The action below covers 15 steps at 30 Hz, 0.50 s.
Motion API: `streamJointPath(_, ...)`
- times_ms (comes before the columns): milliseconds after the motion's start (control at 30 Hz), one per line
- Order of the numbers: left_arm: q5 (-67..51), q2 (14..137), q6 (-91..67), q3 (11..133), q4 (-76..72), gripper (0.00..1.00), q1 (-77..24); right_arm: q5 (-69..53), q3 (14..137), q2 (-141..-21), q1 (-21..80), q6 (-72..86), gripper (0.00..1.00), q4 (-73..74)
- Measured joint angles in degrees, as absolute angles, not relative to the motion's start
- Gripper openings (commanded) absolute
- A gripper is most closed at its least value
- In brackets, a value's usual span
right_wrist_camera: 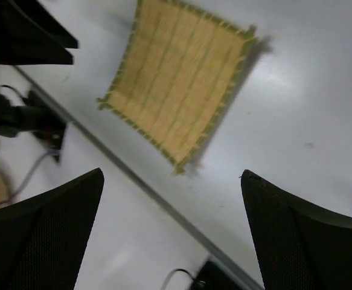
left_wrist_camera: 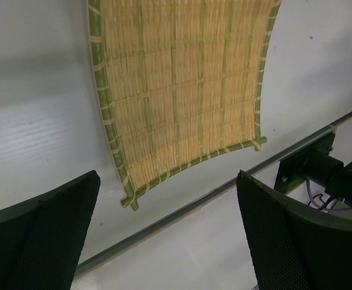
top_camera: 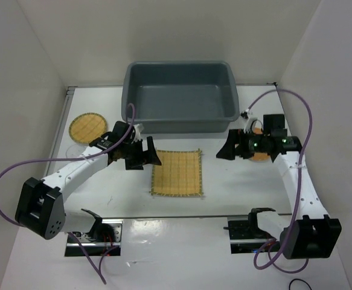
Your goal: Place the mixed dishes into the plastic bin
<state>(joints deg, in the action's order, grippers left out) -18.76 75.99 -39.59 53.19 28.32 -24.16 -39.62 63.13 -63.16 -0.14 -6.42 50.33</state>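
Observation:
The mat's edge facing my right gripper comes between its open fingers next, as the gripper moves down and back to where empty table leaves room.
The dark grey plastic bin (top_camera: 179,96) stands at the back centre and looks empty. The square yellow woven mat (top_camera: 177,173) lies flat on the table in front of it; it also shows in the left wrist view (left_wrist_camera: 179,90) and the right wrist view (right_wrist_camera: 176,81). The yellow-tan disc (top_camera: 87,127) lies at the left. The orange-brown disc (top_camera: 261,157) is mostly hidden under the right arm. My left gripper (top_camera: 148,156) is open and empty just left of the mat (left_wrist_camera: 169,241). My right gripper (top_camera: 227,150) is open and empty to the mat's right (right_wrist_camera: 172,235). I cannot make out the glass cups clearly.
White walls close in the table on the left, back and right. A metal seam (top_camera: 176,216) runs across the table near the arm bases. Black mounts (top_camera: 248,229) and purple cables (top_camera: 6,172) sit at the near edge.

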Motion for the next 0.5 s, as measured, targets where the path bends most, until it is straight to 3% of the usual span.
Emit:
streamJointPath(200, -22.3, 76.1, -42.0, 45.7, 22.9, 1.00, -23.6, -49.6, 44.8, -61.4, 0.5, 13.4, 0.98, 42.4)
streamJointPath(500, -24.2, 77.3, -43.7, 39.2, 18.6, 1.00, -22.5, -46.5, 43.0, -73.5, 0.6, 21.7, 0.98, 35.4)
